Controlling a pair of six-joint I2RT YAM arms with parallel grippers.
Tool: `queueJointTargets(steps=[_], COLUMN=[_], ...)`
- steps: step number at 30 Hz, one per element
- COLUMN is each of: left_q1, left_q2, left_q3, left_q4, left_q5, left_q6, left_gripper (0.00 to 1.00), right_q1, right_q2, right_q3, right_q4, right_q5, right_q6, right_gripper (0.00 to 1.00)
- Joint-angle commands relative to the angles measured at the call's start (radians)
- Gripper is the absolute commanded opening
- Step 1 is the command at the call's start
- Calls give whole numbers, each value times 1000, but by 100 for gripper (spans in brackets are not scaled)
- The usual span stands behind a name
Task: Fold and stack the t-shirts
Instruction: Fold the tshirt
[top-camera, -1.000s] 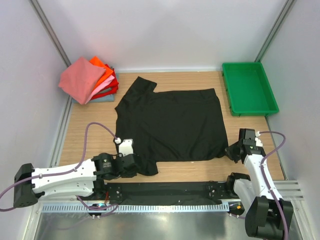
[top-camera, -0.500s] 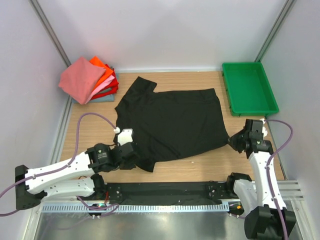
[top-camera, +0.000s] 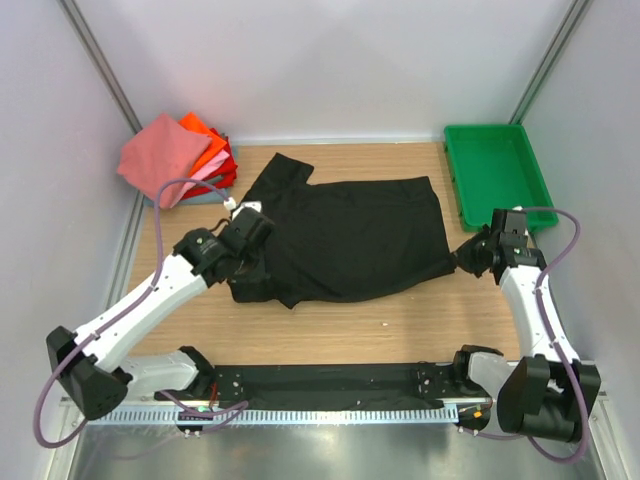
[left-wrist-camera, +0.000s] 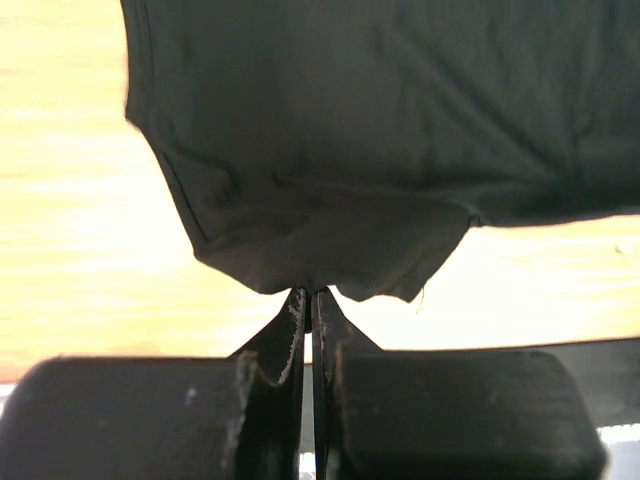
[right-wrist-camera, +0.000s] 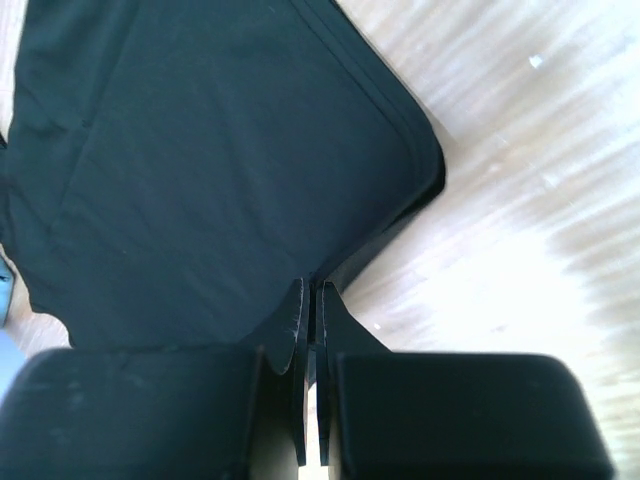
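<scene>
The right gripper carries the hem outward along the shirt's edge by the green tray (right-wrist-camera: 388, 84) next, since the fold has barely begun.
The black t-shirt (top-camera: 350, 235) lies spread on the wooden table, its near edge lifted and carried toward the back. My left gripper (top-camera: 243, 243) is shut on the shirt's near-left part; in the left wrist view the cloth (left-wrist-camera: 330, 150) hangs pinched at my gripper (left-wrist-camera: 308, 292). My right gripper (top-camera: 472, 257) is shut on the shirt's near-right corner; in the right wrist view the cloth (right-wrist-camera: 200, 170) runs into my gripper (right-wrist-camera: 312, 290). A stack of folded t-shirts in salmon-pink (top-camera: 160, 155), orange and red sits at the back left.
A green plastic tray (top-camera: 497, 176) stands at the back right, just beyond my right gripper. Metal frame posts rise at the back corners. A black strip and rail run along the near edge (top-camera: 330, 385).
Both grippers have moved away from the near edge toward the back, carrying the shirt's near edge with them. The left one has travelled farthest, up to the shirt's left sleeve area.
</scene>
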Motion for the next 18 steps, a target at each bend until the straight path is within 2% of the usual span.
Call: queueJointTargets(steps=[1, 7, 18], left_q1=[81, 199, 325], left_q2=[56, 170, 377], left_q3=[86, 181, 365], left_q4=[26, 71, 126], left_q5=[71, 125, 175], left_q6=[133, 222, 325], left_gripper=[0, 0, 0], right_q1=[-4, -3, -4], right_q2=[51, 176, 347], right_q3=[80, 159, 239], right_q4=[91, 126, 194], right_q5=[-33, -24, -27], right_q6=[-32, -52, -61], right_gripper=[1, 1, 1])
